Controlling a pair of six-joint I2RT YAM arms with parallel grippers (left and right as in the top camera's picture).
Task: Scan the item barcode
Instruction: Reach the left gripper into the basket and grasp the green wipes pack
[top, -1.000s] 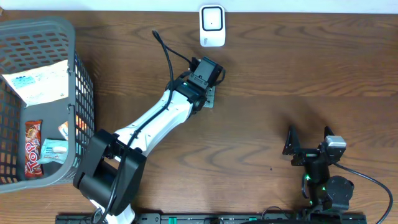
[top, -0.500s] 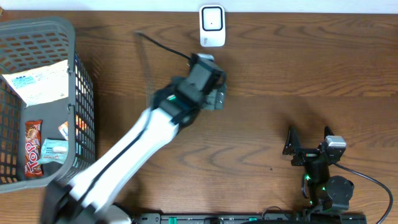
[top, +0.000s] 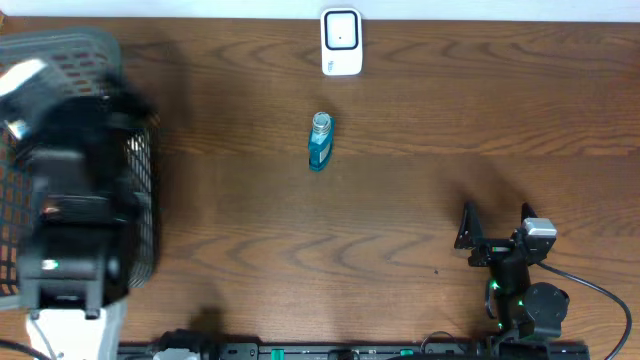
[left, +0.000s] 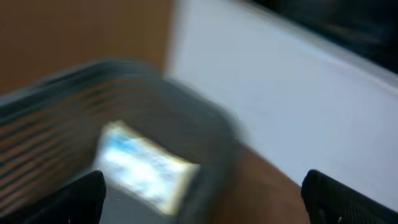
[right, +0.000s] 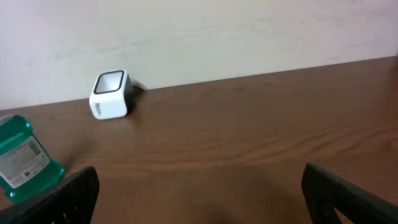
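Note:
My left gripper, open above the basket (top: 140, 170), moves back toward the basket's near end next, then tilts downward and lowers inside.
The item, a small teal bottle (top: 319, 141) with a white label, rests alone on the wooden table (top: 420, 200), below the white barcode scanner (top: 341, 42) at the far edge. The right wrist view has the bottle (right: 22, 158) at its left edge, seemingly upright, and the scanner (right: 110, 94) by the wall. My left arm (top: 75, 190) is a blur over the grey basket (top: 140, 170) at the far left. Its gripper (left: 202, 205) is open and empty above the basket's inside. My right gripper (top: 497, 232) sits open and empty near the front right.
In the blurred left wrist view, the basket (left: 205, 124) holds a white and blue packet (left: 146, 165). A pale wall (right: 249, 31) runs along the table's far edge behind the scanner.
My left gripper opened and let go of the bottle below the scanner. The arm then swung fast to the left, over the basket. The right arm stayed still.

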